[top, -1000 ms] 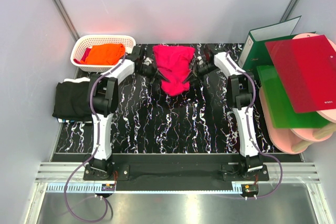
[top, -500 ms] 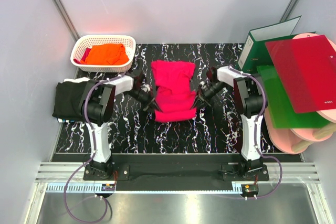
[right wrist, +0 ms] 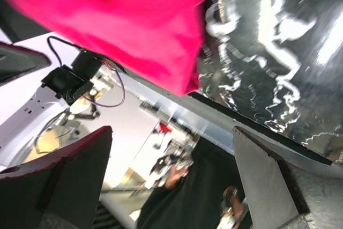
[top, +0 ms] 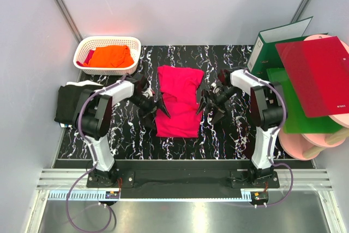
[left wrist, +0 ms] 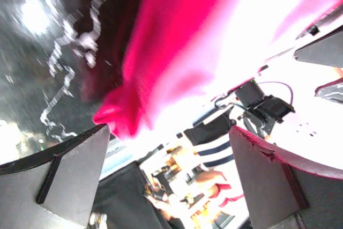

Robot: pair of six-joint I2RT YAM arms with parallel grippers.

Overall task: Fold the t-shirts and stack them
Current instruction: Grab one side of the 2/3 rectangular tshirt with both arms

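Note:
I will next pull my right gripper back and lower its open fingers around the crimson-pink t-shirt's near corner on the binder side, which is back and below.
The crimson-pink t-shirt (top: 178, 102) lies folded lengthwise in the middle of the black marbled table (top: 229, 135). My left gripper (top: 158, 107) is at the shirt's left edge and stands open, nothing between its fingers. My right gripper (top: 206, 105) is at the right edge, also open and empty. In the left wrist view a corner of the pink cloth (left wrist: 177, 41) hangs beyond the open gripper (left wrist: 169, 178). The right wrist view shows the pink cloth (right wrist: 118, 20) likewise past its open gripper (right wrist: 169, 181). An orange t-shirt (top: 110, 55) lies in the basket. A black t-shirt (top: 73, 103) sits folded at the far left.
A white lattice basket (top: 87, 45) stands at the back left. On the right are a green binder (top: 272, 39), a glossy red folder (top: 316, 75), a green folder (top: 292, 107) and pink round boards (top: 305, 143). Grey walls close in the sides.
Both grippers drew the pink t-shirt's hanging end toward the near side, laid it down, then opened and let go. The shirt now lies longer and flat.

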